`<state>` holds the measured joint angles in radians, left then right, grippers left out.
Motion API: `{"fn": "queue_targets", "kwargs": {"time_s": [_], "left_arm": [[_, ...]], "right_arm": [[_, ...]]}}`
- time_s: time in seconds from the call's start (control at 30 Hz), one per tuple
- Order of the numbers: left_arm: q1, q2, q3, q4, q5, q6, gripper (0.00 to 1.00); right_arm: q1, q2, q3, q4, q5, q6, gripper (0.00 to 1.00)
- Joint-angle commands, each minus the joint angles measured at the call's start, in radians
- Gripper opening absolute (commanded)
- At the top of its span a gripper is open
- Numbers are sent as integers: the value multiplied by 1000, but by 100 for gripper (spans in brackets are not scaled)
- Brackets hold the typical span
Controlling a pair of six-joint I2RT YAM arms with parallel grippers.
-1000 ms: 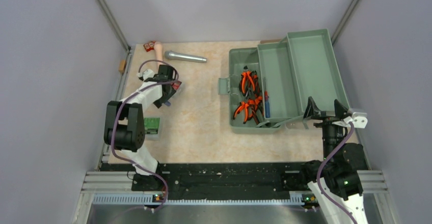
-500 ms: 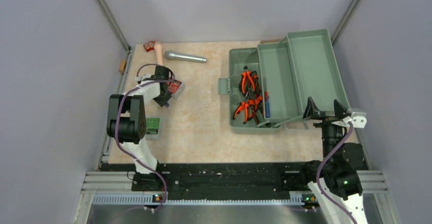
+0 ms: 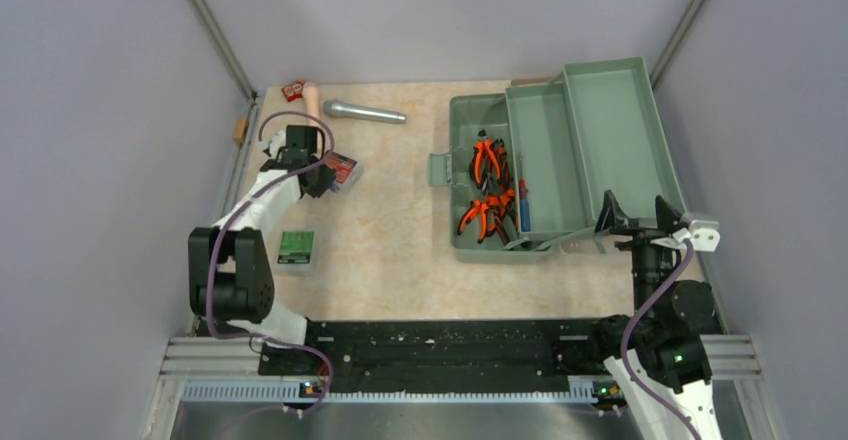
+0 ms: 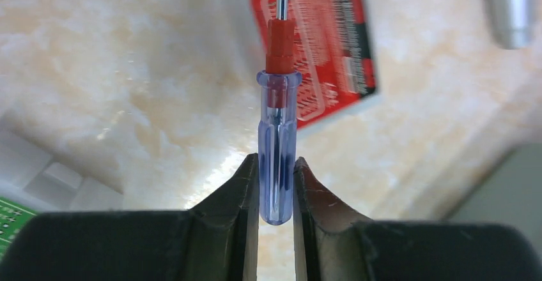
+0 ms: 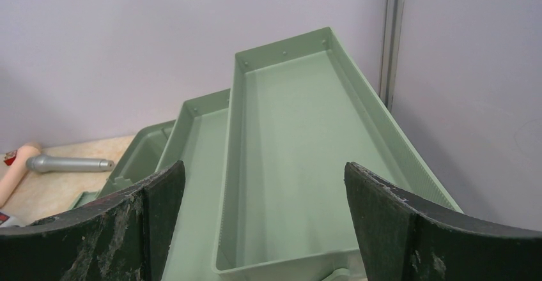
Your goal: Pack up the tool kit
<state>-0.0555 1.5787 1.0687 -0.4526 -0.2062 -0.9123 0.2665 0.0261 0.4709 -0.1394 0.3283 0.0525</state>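
The left gripper swings across to the toolbox's inner tray [image 3: 545,155], to its right in the top view, next and releases the clear blue screwdriver where the tray's bottom is bare.
The sage-green toolbox [image 3: 462,125] stands open at the right, its inner tray [image 3: 545,155] and lid [image 3: 620,130] swung back. Orange-handled pliers [image 3: 487,160] and a blue screwdriver [image 3: 522,200] lie inside. My left gripper [image 3: 318,182] is shut on a clear blue screwdriver [image 4: 277,159] with a red collar, held above a small red box [image 4: 323,38], which also shows in the top view [image 3: 341,168]. A small green box [image 3: 296,248] lies near the left arm. My right gripper [image 3: 635,217] is open and empty by the toolbox's near right corner, facing the lid [image 5: 300,153].
A silver microphone [image 3: 364,112] lies at the back, also in the left wrist view [image 4: 511,6] and the right wrist view [image 5: 67,163]. A beige handle [image 3: 311,98] and small red pieces [image 3: 293,89] sit in the back left corner. Walls close in on both sides.
My left arm has risen a little, its elbow moving toward the wall, with the screwdriver now gripped in its jaws. The red box is now less covered in the top view. The right arm has not moved.
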Motion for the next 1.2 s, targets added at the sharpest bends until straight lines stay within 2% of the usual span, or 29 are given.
{"fn": "queue_targets", "kwargs": {"time_s": [0.0, 0.2, 0.47, 0.7, 0.97, 1.17], "left_arm": [[-19, -157, -48, 143, 151, 23, 0], [-88, -259, -58, 269, 281, 44, 0], [-257, -268, -18, 415, 389, 20, 0], [-425, -169, 51, 567, 475, -54, 0], [-641, -8, 156, 682, 481, -173, 0], [-758, 135, 286, 663, 453, -197, 0]], "right_arm": [[16, -11, 4, 37, -2, -10, 93], [15, -11, 3, 37, -2, -9, 93], [15, -13, 4, 38, -5, -8, 93], [14, -12, 4, 38, -2, -8, 93], [14, -13, 4, 38, -2, -9, 93], [14, -12, 6, 35, 0, -8, 93]]}}
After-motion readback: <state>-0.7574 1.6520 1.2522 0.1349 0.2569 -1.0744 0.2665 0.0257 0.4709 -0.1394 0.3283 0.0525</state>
